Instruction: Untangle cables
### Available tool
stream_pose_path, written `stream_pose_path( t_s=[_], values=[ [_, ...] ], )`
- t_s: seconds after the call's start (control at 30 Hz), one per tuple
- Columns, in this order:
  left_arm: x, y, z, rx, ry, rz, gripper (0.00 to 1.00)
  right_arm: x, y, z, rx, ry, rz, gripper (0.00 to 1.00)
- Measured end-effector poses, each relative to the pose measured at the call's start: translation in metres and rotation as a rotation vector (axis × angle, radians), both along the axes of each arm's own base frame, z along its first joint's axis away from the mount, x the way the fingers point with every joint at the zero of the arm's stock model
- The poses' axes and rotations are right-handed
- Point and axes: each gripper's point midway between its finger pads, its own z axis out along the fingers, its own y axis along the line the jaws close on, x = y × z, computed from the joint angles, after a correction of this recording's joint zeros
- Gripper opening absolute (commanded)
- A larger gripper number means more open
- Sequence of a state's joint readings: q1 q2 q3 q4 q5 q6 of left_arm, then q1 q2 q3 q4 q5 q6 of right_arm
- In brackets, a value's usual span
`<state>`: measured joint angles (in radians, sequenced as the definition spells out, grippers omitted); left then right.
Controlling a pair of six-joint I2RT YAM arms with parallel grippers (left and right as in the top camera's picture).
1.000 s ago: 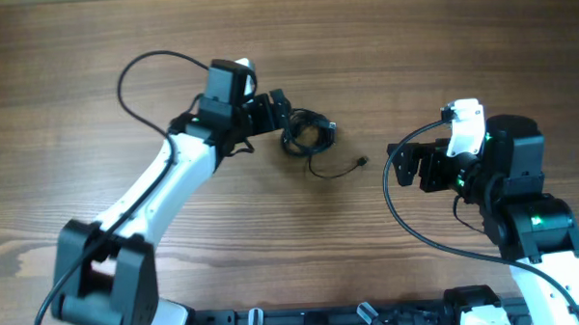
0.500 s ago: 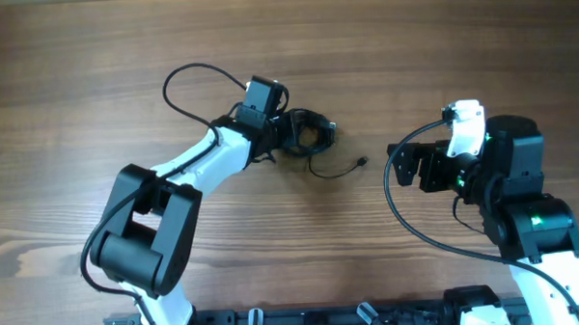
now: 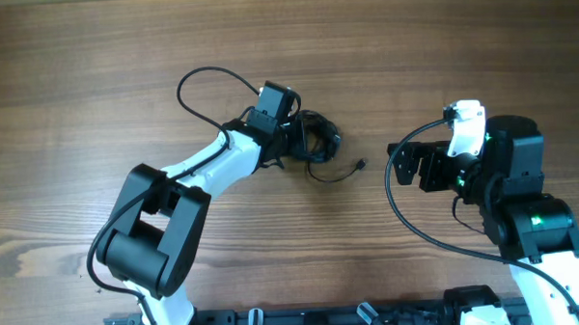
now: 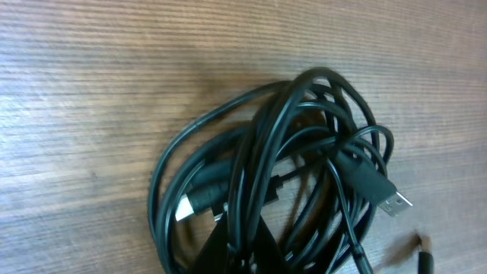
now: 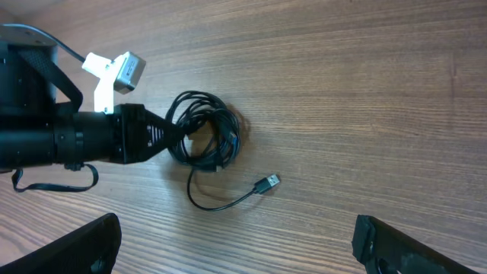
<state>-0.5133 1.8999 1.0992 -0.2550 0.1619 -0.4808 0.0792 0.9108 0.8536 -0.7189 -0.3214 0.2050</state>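
Observation:
The cable loops are wound over one another, so I will lift my left gripper with the few pieces of cable high above the bundle's spot on the table and let them go.
The cables [image 3: 320, 142] are a small bundle of thin black loops on the wooden table, with one loose strand ending in a plug [image 3: 363, 164]. My left gripper [image 3: 298, 141] is at the bundle's left edge, shut on a few strands. In the left wrist view the cables [image 4: 281, 160] fill the lower middle, a silvery USB plug [image 4: 396, 202] sticks out at right, and my left gripper [image 4: 245, 255] pinches strands at the bottom edge. My right gripper [image 3: 405, 166] stands open to the right, apart from the cables [image 5: 205, 137]; the loose plug [image 5: 268, 183] lies ahead of my right gripper [image 5: 236, 255].
The left arm's own thicker black cable [image 3: 205, 88] arcs over the table behind its wrist. The right arm's thick cable [image 3: 397, 202] loops beside its gripper. Bare wooden table [image 3: 440, 41] surrounds the bundle.
My left gripper slid right into the bundle and closed on some strands. The bundle shifted slightly right. The right arm has not moved.

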Motion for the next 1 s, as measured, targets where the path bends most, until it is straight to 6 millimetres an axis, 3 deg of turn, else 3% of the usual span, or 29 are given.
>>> stream_pose_path(
  t_s=[0.07, 0.17, 0.27, 0.33, 0.43, 0.6, 0.73, 0.87, 1.0],
  values=[
    [-0.007, 0.000, 0.002, -0.007, 0.026, -0.011, 0.04, 0.000, 0.000, 0.000, 0.000, 0.000, 0.000, 1.00],
    [-0.011, -0.002, 0.032, -0.048, 0.004, -0.023, 0.04, 0.001, 0.000, -0.002, -0.001, 0.009, -0.001, 1.00],
    [-0.014, -0.004, 0.093, -0.151, -0.081, -0.044, 0.04, 0.004, 0.000, -0.013, -0.006, 0.050, -0.003, 1.00],
    [-0.021, -0.006, 0.145, -0.251, -0.162, -0.076, 0.04, 0.007, 0.004, -0.024, 0.009, 0.097, 0.015, 1.00],
    [-0.036, -0.010, 0.176, -0.325, -0.186, -0.122, 0.06, 0.011, 0.016, -0.037, 0.060, 0.153, 0.063, 1.00],
    [-0.055, -0.024, 0.184, -0.418, -0.126, -0.209, 0.08, 0.019, 0.040, -0.055, 0.172, 0.233, 0.155, 1.00],
    [-0.066, -0.030, 0.187, -0.467, -0.088, -0.254, 0.07, 0.028, 0.062, -0.052, 0.298, 0.226, 0.251, 0.99],
    [-0.075, -0.036, 0.192, -0.512, -0.061, -0.297, 0.09, 0.031, 0.072, -0.054, 0.376, 0.254, 0.282, 0.96],
    [-0.073, -0.022, 0.174, -0.417, -0.028, -0.226, 0.47, 0.027, 0.071, -0.064, 0.381, 0.313, 0.261, 0.96]
  ],
)
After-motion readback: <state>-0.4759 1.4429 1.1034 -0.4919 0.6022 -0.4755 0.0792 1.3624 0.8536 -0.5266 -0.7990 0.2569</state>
